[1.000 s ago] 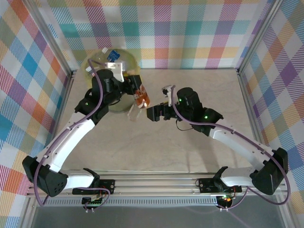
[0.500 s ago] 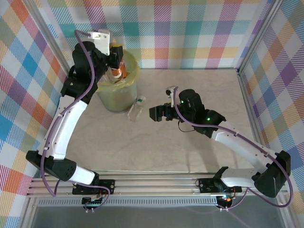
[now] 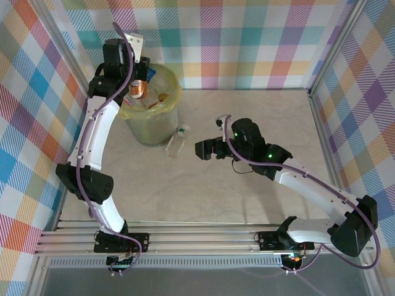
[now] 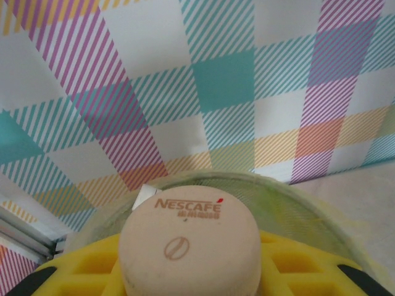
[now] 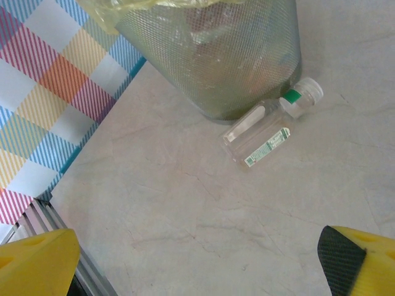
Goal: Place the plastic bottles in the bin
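Note:
The bottle's orange label is hanging inside the bin's rim. My left gripper will go down next toward the bin's opening point(image 3: 155, 92) point(image 4: 284, 213) below it and let go of the bottle.
My left gripper point(image 3: 137, 77) is shut on a bottle with an orange label point(image 3: 139, 90) and hangs over the bin point(image 3: 152, 126), a round pale-green bucket lined with a yellow-green bag. In the left wrist view the bottle's beige Nescafé cap point(image 4: 188, 237) sits between my yellow fingers point(image 4: 83, 268), with the bin's rim point(image 4: 302, 200) just beyond. A clear bottle with a white cap and green band point(image 3: 177, 140) lies on the table against the bin's foot. My right gripper point(image 3: 204, 149) stands open to its right, apart from it. The right wrist view shows that bottle point(image 5: 266, 132) below the bin point(image 5: 216, 61).
Other bottles point(image 3: 162, 97) lie inside the bin. Checkered walls close in the table at the back and both sides. The marble tabletop point(image 3: 203, 197) is bare between the arms. A metal rail point(image 3: 203, 237) runs along the near edge.
My left arm has swung from the middle of the table up and back-left, carrying the orange-labelled bottle over the bin. The right arm has hardly moved.

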You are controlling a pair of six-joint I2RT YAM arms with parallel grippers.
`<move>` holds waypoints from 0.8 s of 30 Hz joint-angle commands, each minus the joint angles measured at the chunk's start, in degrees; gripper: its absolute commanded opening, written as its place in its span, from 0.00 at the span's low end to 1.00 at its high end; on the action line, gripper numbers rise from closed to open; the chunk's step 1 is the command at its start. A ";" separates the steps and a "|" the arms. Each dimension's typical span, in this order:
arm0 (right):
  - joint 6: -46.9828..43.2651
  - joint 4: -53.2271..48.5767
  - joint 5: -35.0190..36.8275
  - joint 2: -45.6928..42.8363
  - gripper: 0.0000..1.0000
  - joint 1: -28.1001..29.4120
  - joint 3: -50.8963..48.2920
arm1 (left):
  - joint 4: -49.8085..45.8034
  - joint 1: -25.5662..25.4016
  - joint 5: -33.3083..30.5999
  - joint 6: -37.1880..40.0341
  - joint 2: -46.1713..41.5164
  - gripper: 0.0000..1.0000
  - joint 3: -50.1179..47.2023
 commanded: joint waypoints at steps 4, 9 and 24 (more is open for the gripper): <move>0.43 -0.37 0.90 -0.70 1.00 0.31 -0.45 | -5.02 1.11 -1.42 1.03 2.91 0.19 2.99; 0.43 -1.03 1.11 -0.78 1.00 0.32 -0.36 | -8.95 1.80 -2.72 0.18 6.06 0.20 6.06; 0.89 -1.26 1.02 0.18 1.00 0.31 -0.10 | -13.91 1.94 -9.86 0.45 12.03 0.50 10.60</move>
